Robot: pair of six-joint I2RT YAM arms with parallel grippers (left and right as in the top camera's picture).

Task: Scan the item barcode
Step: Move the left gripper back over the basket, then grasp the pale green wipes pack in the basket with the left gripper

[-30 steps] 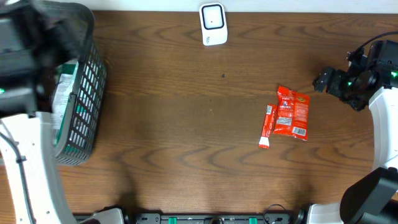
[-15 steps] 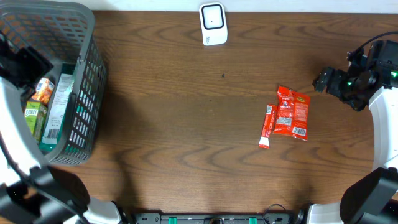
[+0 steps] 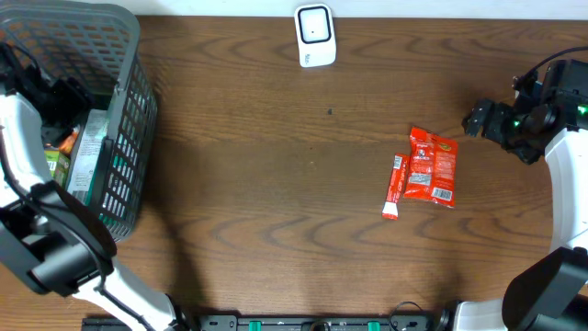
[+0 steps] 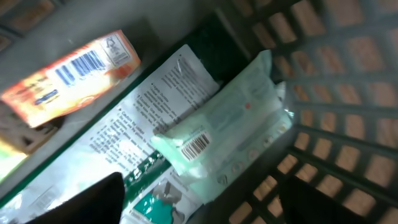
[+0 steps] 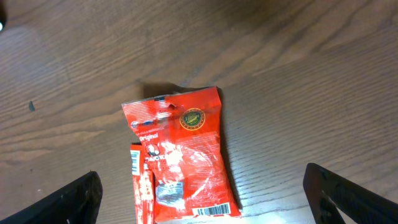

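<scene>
Next, the left gripper lowers deeper into the basket (image 3: pixel 129 119), toward the basket's mesh side, onto the lower edge of the pale green pack, since that edge lies uncovered.
My left gripper (image 3: pixel 66 103) hangs inside the dark mesh basket (image 3: pixel 129 119) at the table's left, jaws open and empty. Below it in the left wrist view, beyond the fingers of the left gripper (image 4: pixel 199 208), lie a pale green wipes pack (image 4: pixel 224 124) with a barcode, a white printed packet (image 4: pixel 140 121) and, off to the left, an orange carton (image 4: pixel 68 78) with a blue barcode. The white scanner (image 3: pixel 315 35) stands at the back centre. My right gripper (image 3: pixel 478 119) hovers open beside a red snack packet (image 3: pixel 432 165). In the right wrist view the right gripper (image 5: pixel 208 205) is above that red packet (image 5: pixel 180 155).
A thin red stick pack (image 3: pixel 395 186) lies against the red packet's left side; it also shows as the red stick (image 5: pixel 142 190) in the right wrist view. The basket's mesh wall (image 4: pixel 323 112) stands close on the right of my left fingers.
My left arm has swung down into the basket and its jaws have spread wider. The right arm and the red packets have not moved.
</scene>
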